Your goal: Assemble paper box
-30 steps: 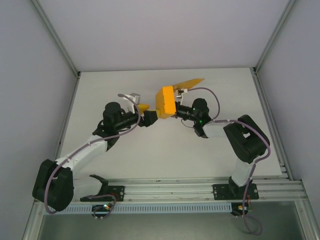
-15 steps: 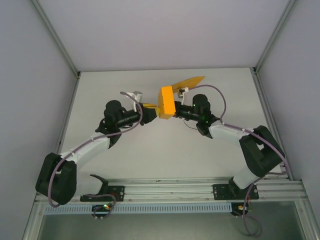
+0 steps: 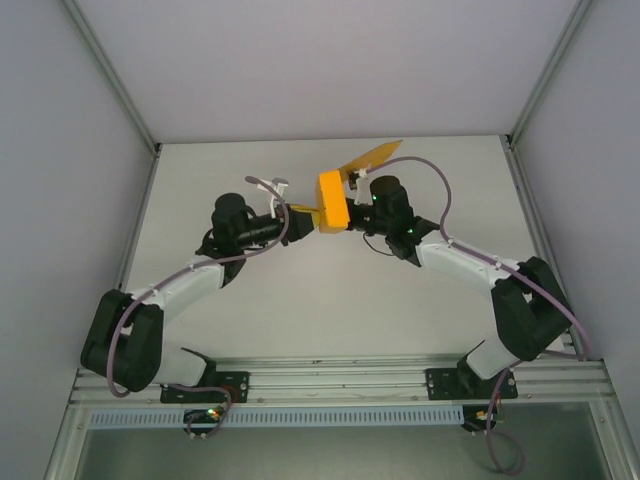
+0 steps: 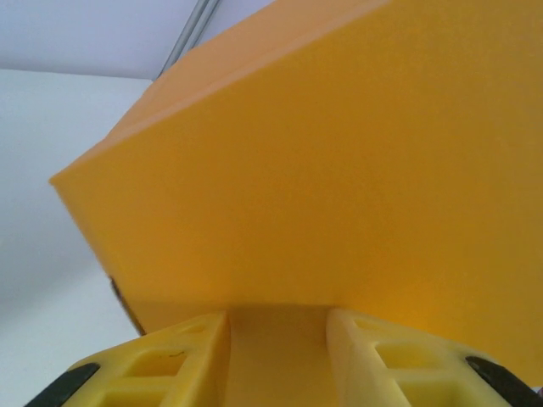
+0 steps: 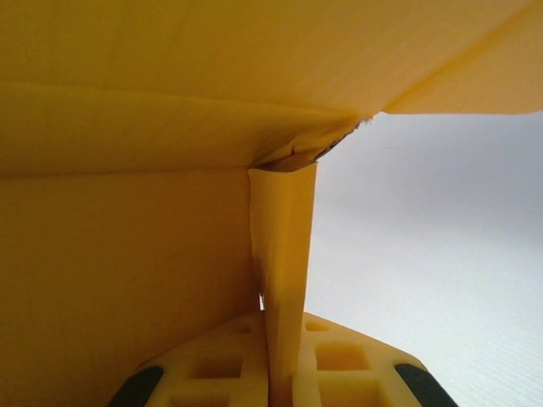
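The box in the robot's right gripper hangs in the air, so the robot will next move it down and back onto the bare white tabletop and let go of the box's thin upright flap.
The paper box [image 3: 332,202] is a small orange-yellow box held off the white table between both arms, with one long flap [image 3: 372,155] sticking out toward the back right. My left gripper [image 3: 300,212] meets the box's left side. In the left wrist view its two fingers stand apart against the box's broad face [image 4: 339,153], holding nothing. My right gripper [image 3: 353,198] sits at the box's right side. In the right wrist view it [image 5: 284,339] is shut on a thin upright flap [image 5: 284,237] beside a box wall [image 5: 127,254].
The white table [image 3: 300,310] spreads under the arms, bounded by grey walls and corner posts [image 3: 155,148]. An aluminium rail [image 3: 340,375] with both arm bases runs along the near edge. Cables loop above each wrist.
My left gripper reached right to the box and its jaws closed partway from wide open. The right arm's elbow swung out to the right, keeping the box nearly in place.
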Controlling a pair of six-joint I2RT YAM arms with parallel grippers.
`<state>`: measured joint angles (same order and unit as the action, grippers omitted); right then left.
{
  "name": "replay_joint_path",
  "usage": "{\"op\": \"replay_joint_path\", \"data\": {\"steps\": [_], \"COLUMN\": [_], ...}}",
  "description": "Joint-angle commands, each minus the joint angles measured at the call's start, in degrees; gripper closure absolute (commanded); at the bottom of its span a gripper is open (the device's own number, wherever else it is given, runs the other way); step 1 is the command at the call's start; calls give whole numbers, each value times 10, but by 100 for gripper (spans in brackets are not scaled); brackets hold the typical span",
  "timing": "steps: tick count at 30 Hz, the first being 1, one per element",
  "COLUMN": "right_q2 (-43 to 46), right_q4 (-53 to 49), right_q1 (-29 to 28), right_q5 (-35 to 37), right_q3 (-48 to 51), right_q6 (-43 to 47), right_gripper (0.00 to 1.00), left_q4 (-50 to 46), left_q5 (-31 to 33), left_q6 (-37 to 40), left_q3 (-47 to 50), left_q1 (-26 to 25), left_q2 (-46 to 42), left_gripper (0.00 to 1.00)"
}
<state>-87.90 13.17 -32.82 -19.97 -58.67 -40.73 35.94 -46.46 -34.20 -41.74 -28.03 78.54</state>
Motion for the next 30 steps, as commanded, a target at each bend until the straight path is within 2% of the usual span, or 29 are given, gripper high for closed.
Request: {"op": "replay_joint_path", "data": {"steps": [1,5,7,8,9,11,13,14,15,16,17,20,24,30], "right_q2": [31,42,67,76,101,137,164,171,175,176,174,151,76,-46], "right_q4": [-115,-130,-125,-132,-155,-221,-293,-322,-348,-374,-392,-417,-431,-404], "right_q1": [-80,-80,-80,-79,-77,-72,-71,-69,-66,-64,-62,-62,-71,-89], "right_q5": [27,46,61,81,106,203,310,353,388,411,430,444,440,400], "right_q3": [-37,-33,-17,-10,-8,-7,-5,-4,-3,-1,3,17,13,-1], "right_q6": [64,70,74,79,86,100,116,118,116,113,107,90,71,54], "right_gripper": [100,100,100,100,100,100,99,99,99,99,99,100,100,100], "left_q4": [-52,-80,-131,-165,-204,-308,-430,-497,-559,-618,-660,-726,-707,-668], "left_q5": [31,57,93,119,153,265,421,492,561,626,665,705,683,645], "left_q6": [39,59,77,90,103,121,104,88,68,41,18,-11,4,21], "left_q3": [-26,-15,-11,-8,-1,16,25,23,20,19,18,22,36,43], "left_q1": [-42,-44,-43,-41,-40,-39,-37,-32,-28,-24,-17,0,8,10], "left_q2": [-6,-35,-58,-73,-91,-140,-189,-207,-223,-239,-253,-294,-326,-302], "left_gripper": [64,62,61,57,46,42,27,25,22,13,9,0,0,0]}}
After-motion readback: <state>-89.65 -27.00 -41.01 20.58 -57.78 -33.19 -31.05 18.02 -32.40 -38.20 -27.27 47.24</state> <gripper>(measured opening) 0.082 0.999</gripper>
